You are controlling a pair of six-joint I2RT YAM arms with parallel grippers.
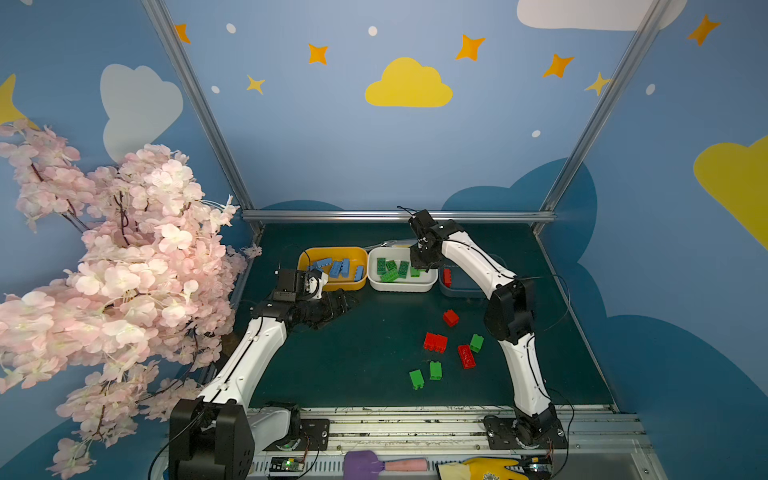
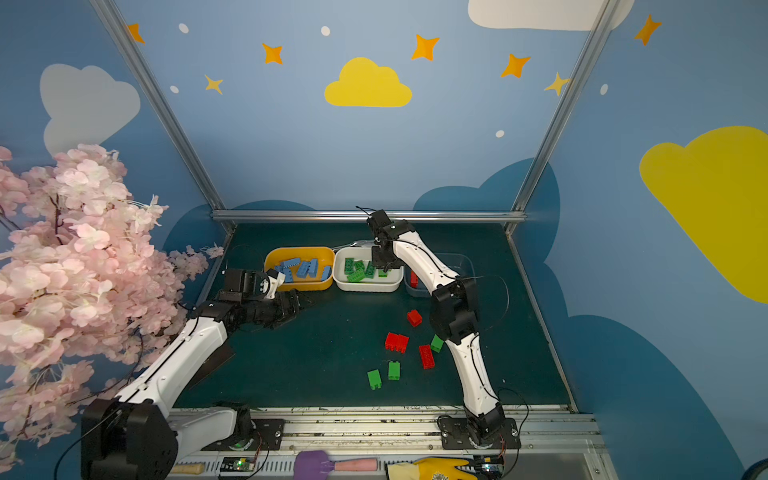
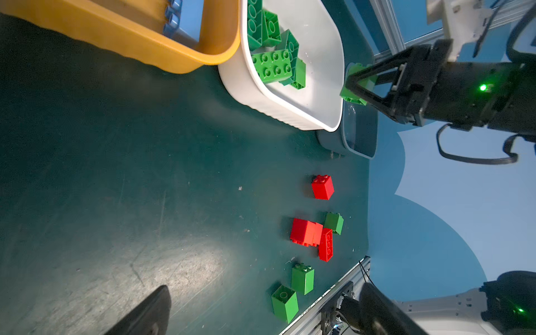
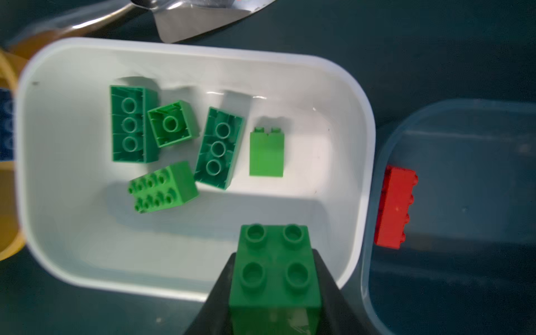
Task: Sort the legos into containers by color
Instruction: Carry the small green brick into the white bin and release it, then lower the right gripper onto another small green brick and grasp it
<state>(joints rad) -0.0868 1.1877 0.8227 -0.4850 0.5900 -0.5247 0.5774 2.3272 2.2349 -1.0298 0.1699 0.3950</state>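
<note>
The green lego goes down with my right gripper toward the white container's bare end (image 1: 428, 274) (image 4: 318, 161) next. My gripper releases it there, since that clear bottom of the white container lies below.
My right gripper (image 4: 274, 258) is shut on a green lego (image 4: 275, 290), held above the right end of the white container (image 1: 401, 286); the left wrist view shows that lego (image 3: 351, 97) over the rim. Several green legos (image 4: 214, 148) lie inside. The yellow-orange container (image 1: 332, 286) holds blue legos (image 1: 338, 268). A red lego (image 4: 396, 208) lies in the dark blue-grey container (image 4: 464, 174). On the mat are loose red legos (image 1: 435, 343) and green legos (image 1: 435, 370). My left gripper (image 1: 338, 301) stands open and empty in front of the yellow-orange container.
A pink blossom branch (image 1: 104, 270) crowds the left side beside my left arm. A metal scoop (image 4: 203, 20) lies behind the containers. An aluminium rail (image 1: 415, 424) runs along the front edge, with a purple tool (image 1: 361, 463) and a yellow glove (image 1: 486, 467) on it.
</note>
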